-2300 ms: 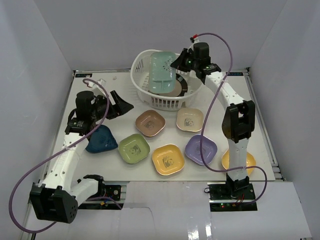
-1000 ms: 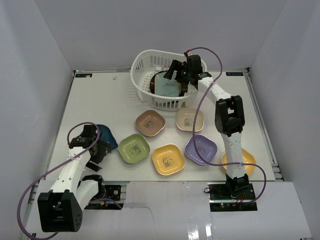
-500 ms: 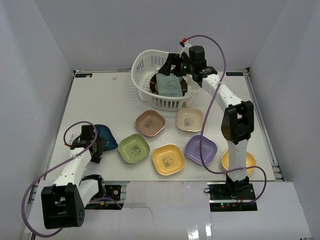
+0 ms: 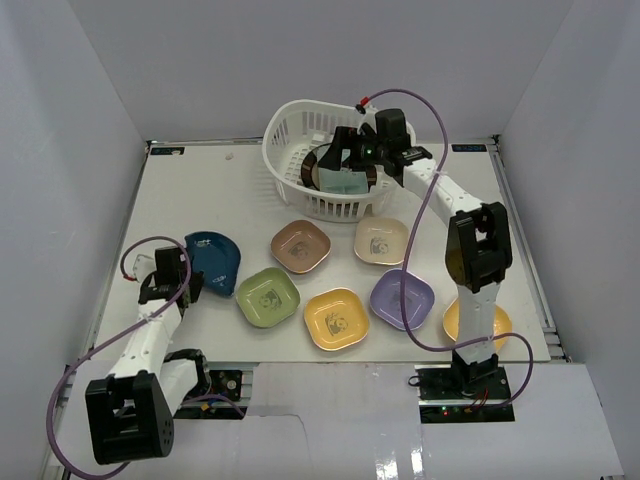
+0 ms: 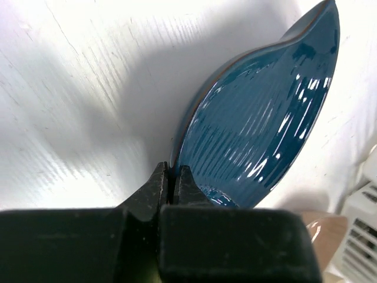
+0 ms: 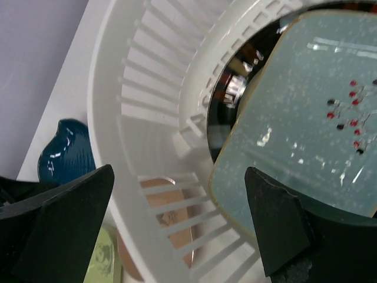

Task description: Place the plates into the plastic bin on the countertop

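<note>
My left gripper leaves the dark blue plate's bin-side edge free, so my right gripper should next move back and to the left in the top view onto it.
My left gripper is shut on the near rim of the dark blue plate, which tilts up off the countertop; in the top view that left gripper sits at the plate's left edge. My right gripper hangs open over the plastic bin and holds nothing. The mint-green tray lies in the bin on the round black plate, mostly beyond the right finger in the right wrist view.
On the countertop in front of the bin lie brown, beige, green, yellow and purple plates. An orange plate lies partly behind the right arm's base. White walls close in left, right and back.
The left gripper has closed on the dark blue plate's rim, and the plate has shifted and tipped. The right gripper has opened above the mint tray lying in the bin.
</note>
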{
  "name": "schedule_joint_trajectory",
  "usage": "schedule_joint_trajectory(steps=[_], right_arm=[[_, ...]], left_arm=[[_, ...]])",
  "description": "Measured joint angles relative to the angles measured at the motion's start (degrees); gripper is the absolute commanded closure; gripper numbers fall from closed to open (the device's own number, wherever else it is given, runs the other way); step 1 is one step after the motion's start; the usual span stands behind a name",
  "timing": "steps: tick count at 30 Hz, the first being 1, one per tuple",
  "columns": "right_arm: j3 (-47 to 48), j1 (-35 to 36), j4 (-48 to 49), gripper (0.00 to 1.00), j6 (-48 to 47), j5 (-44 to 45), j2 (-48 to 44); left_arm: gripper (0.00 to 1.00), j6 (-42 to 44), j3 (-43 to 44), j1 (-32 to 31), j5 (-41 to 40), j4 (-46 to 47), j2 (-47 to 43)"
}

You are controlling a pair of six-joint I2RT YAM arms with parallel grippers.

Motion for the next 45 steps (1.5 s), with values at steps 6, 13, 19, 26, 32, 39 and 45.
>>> schedule_joint_trajectory(steps=[6,13,19,26,32,39,45], right_arm=[[-12.1,2.6,1.7,0.02,0.1,-0.9,-10.3],[-16.0,16.5,7.2,0.09,0.6,1.1,-16.0],[-16.8,21.1,8.2,0.06,3.7,4.3,-15.6],[-17.0,19.3,9.6,0.26,6.8,7.7,-14.8],[-18.6,19.4,10.4,0.92,8.6,8.6,-14.7],[-18.3,15.7,7.6,0.92,9.7,8.7,-14.7],[-10.8,5.5,6.0,0.92,11.5,7.3,-12.4]], left_arm=[[1.00,8.3,3.3,0.0,-1.1,-4.1,-6.7],[1.00,12.7,11.0,-1.7,4.6,1.0,-11.5],[1.00,13.8,11.1,-7.5,14.1,3.1,-12.6],[1.00,14.1,10.0,-11.7,22.5,6.1,-12.5],[0.54,15.5,10.1,-14.0,22.6,7.2,-11.7],[0.23,19.5,16.8,-15.5,21.7,3.3,-9.2],[0.20,23.7,17.1,-15.5,20.3,-4.3,-3.6]])
